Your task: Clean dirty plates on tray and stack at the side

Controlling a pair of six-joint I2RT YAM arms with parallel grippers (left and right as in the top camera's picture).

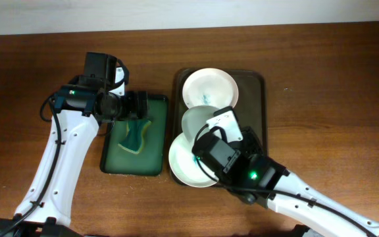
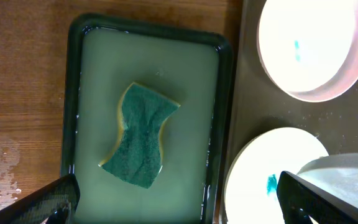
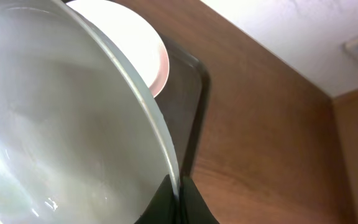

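Observation:
I should next carry the smear-free plate to the bare wooden table right of my right gripper in the overhead view, then lower and release it.
The dark tray holds a white plate at its far end, with a teal smear in the left wrist view. A second smeared plate lies at the near end, also in the left wrist view. My right gripper is shut on the rim of a third plate and holds it tilted above the tray. The right wrist view shows the jaws pinching that rim. No smear shows on this plate. My left gripper is open above the green sponge.
The sponge lies in a smaller green tray holding liquid, left of the dark tray. It also shows in the left wrist view. Bare wooden table lies right of the dark tray. The far plate and tray rim show behind the held plate.

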